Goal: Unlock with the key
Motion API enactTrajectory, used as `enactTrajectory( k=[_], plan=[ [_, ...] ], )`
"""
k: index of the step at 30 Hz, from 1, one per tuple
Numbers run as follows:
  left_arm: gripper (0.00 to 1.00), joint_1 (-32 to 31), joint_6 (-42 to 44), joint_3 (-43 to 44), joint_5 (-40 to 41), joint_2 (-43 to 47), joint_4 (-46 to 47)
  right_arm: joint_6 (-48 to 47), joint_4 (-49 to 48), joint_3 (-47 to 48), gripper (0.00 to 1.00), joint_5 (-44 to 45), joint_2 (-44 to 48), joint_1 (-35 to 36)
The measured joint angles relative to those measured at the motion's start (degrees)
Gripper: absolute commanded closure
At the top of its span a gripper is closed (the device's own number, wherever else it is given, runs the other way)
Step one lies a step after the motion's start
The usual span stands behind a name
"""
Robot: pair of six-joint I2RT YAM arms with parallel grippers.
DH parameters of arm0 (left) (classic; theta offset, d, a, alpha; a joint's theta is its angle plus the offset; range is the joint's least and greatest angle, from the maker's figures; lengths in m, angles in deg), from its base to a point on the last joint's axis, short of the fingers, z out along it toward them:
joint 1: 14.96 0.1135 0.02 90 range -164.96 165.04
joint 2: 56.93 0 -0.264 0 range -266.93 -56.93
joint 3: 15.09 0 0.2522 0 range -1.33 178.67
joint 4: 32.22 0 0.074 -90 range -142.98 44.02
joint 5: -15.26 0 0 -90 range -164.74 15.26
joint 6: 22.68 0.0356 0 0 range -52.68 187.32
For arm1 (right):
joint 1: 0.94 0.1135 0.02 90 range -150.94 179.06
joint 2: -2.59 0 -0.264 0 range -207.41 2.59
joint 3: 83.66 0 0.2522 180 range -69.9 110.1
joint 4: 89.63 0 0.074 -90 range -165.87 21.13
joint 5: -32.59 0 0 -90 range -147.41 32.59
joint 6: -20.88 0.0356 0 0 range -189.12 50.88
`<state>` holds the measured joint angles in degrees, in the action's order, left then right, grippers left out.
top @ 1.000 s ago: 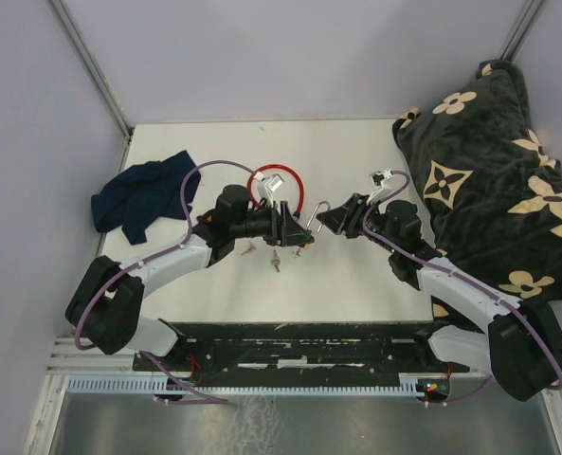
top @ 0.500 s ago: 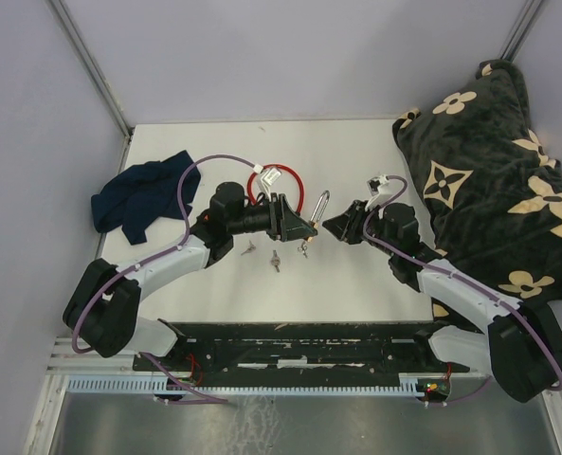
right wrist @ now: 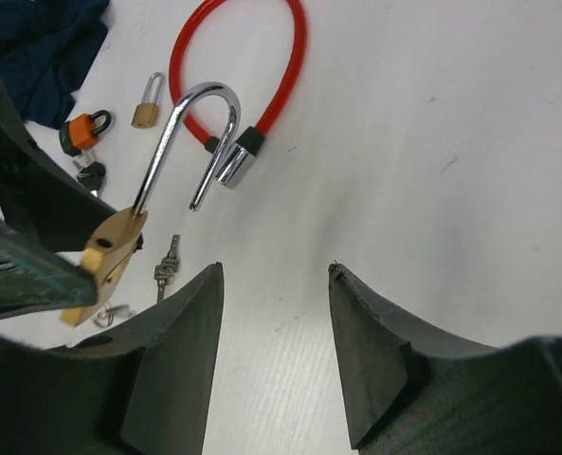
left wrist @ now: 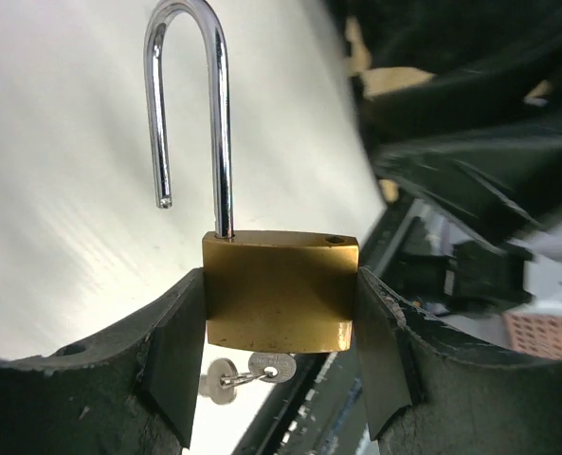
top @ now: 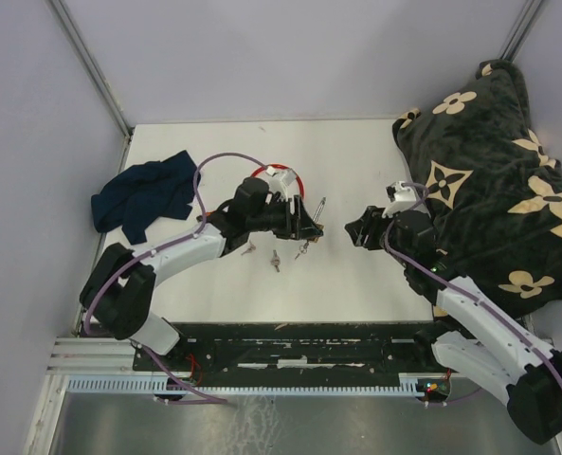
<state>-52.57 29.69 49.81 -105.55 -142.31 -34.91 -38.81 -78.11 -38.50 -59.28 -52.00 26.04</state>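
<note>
My left gripper tilts down and lowers the padlock to the right in the overhead view, onto bare table [top: 335,248] [left wrist: 279,201] next, since the padlock's shackle already stands open.
My left gripper [left wrist: 279,318] is shut on a brass padlock [left wrist: 279,289], one finger on each side of its body. The steel shackle [left wrist: 190,104] stands sprung open, one leg free of the body. A small key [left wrist: 273,366] hangs under the padlock with another key on its ring. From above, the left gripper [top: 304,227] holds the padlock [top: 312,226] over mid-table. My right gripper [top: 356,230] hangs a short way to its right, apart from it. In the right wrist view that gripper [right wrist: 274,270] is open and empty, with the padlock [right wrist: 110,248] at the left.
A red cable lock [right wrist: 262,66], a small brass padlock [right wrist: 148,106], an orange padlock [right wrist: 83,131] and loose keys [right wrist: 165,261] lie on the white table. A blue cloth [top: 138,194] lies at the left, a dark flowered blanket [top: 489,180] at the right.
My right gripper has drawn back to the right, away from the padlock, with its jaws apart. The left arm has shifted right and turned the padlock edge-on to the top camera.
</note>
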Motion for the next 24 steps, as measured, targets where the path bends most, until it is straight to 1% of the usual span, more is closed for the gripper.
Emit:
enactTrajectory(
  k=[7, 12, 15, 19, 20, 21, 22, 24],
  plan=[
    [0.97, -6.0, 8.0, 15.7, 15.9, -11.5, -18.2, -3.1, 10.9, 0.0, 0.40, 6.0, 10.2, 0.0],
    [0.97, -9.2, 10.7, 26.7, 26.0, -21.8, -27.8, -3.8, 15.9, 0.0, 0.38, 7.2, 14.6, 0.0],
    [0.95, -10.3, 11.0, 31.4, 29.9, -27.4, -31.8, -4.4, 18.1, 0.0, 0.38, 7.9, 16.2, 0.0],
    [0.88, -11.7, 11.0, 36.9, 33.7, -34.1, -35.9, -4.9, 19.8, 0.0, 0.38, 8.4, 16.8, 0.0],
    [0.82, -12.1, 11.0, 38.8, 34.7, -35.9, -37.0, -4.9, 20.2, 0.0, 0.38, 8.5, 16.8, 0.0],
    [0.81, -13.0, 11.0, 43.0, 36.3, -39.1, -38.9, -4.9, 20.5, 0.0, 0.38, 8.5, 16.8, 0.0],
    [0.78, -13.2, 11.0, 43.7, 36.7, -39.5, -38.9, -4.9, 20.6, 0.0, 0.38, 8.5, 16.8, 0.0],
    [0.69, -14.1, 10.6, 48.9, 37.8, -42.6, -40.9, -4.9, 20.8, 0.0, 0.38, 8.5, 16.8, 0.0]
  ],
)
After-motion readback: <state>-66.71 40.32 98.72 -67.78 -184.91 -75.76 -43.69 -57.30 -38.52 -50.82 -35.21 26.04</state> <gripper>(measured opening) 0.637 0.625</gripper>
